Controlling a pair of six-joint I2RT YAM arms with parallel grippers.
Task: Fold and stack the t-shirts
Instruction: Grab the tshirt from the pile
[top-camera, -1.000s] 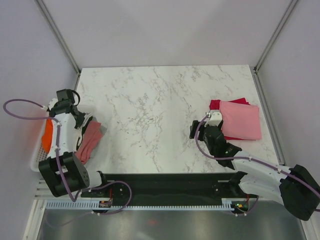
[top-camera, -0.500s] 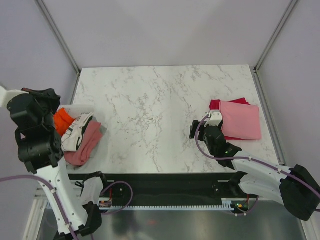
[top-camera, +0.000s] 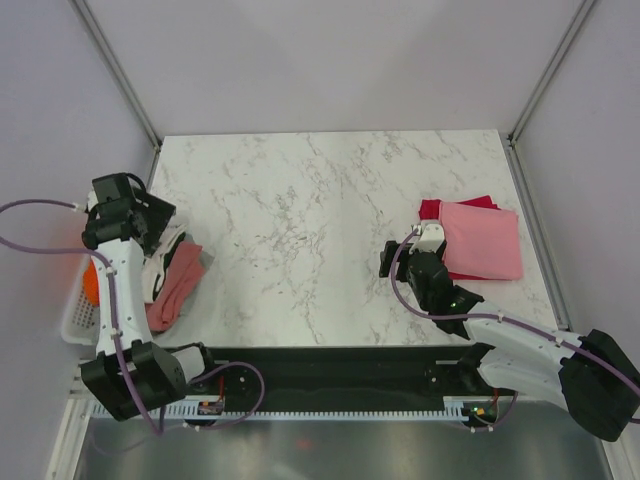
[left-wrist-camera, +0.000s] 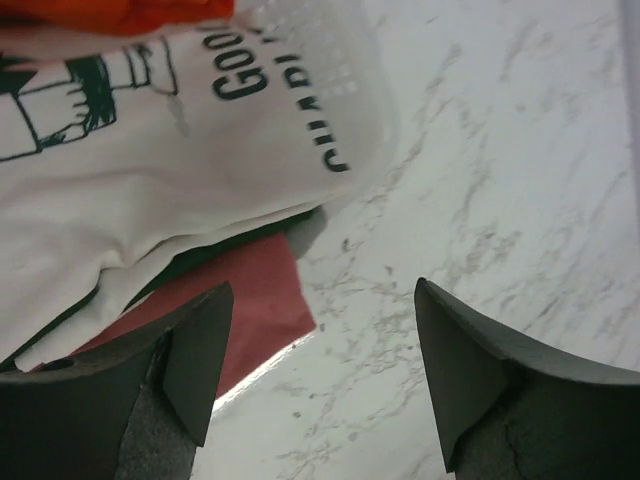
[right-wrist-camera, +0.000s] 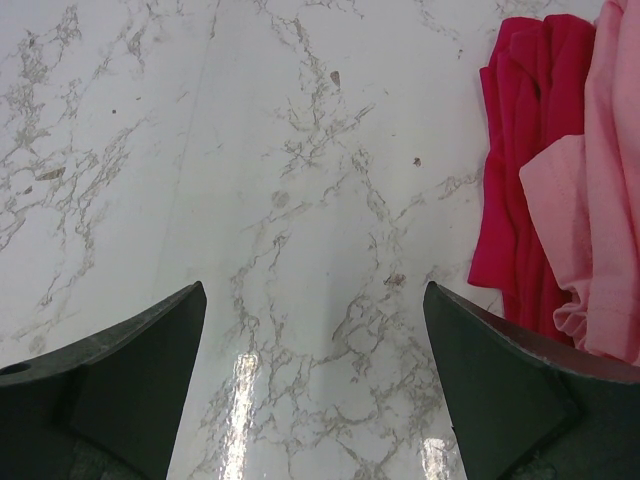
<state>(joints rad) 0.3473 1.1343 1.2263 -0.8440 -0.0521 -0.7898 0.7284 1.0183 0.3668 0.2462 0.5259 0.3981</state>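
Note:
The left gripper moves down onto the cream t-shirt's printed far end (top-camera: 174, 237) (left-wrist-camera: 318, 190) below it next, because this t-shirt rests on top of the dusty-rose one.
At the table's left edge a white slatted basket (top-camera: 72, 322) holds a heap of t-shirts: an orange one (top-camera: 90, 282), a cream one with black print (top-camera: 160, 262) and a dusty-rose one (top-camera: 178, 285) spilling onto the marble. My left gripper (top-camera: 158, 222) hovers open over the heap's right edge. In the left wrist view the cream t-shirt (left-wrist-camera: 150, 170) and the dusty-rose cloth (left-wrist-camera: 255, 300) lie just ahead of the open left gripper (left-wrist-camera: 320, 380). At the right, a folded pink t-shirt (top-camera: 483, 240) lies on a crimson one (top-camera: 430, 209). My right gripper (top-camera: 386, 262) is open, left of that stack.
In the right wrist view the crimson t-shirt (right-wrist-camera: 515, 170) and the pink t-shirt (right-wrist-camera: 600, 200) sit at the right edge, with bare marble between the open right gripper (right-wrist-camera: 315, 380). The marble table (top-camera: 310, 230) is flanked by grey walls and metal posts. A grey cloth corner (top-camera: 206, 260) peeks out beside the dusty-rose t-shirt.
The left arm rose to the far left, then came back down over the basket's right edge, and its jaws went from shut to open. The right arm has not moved.

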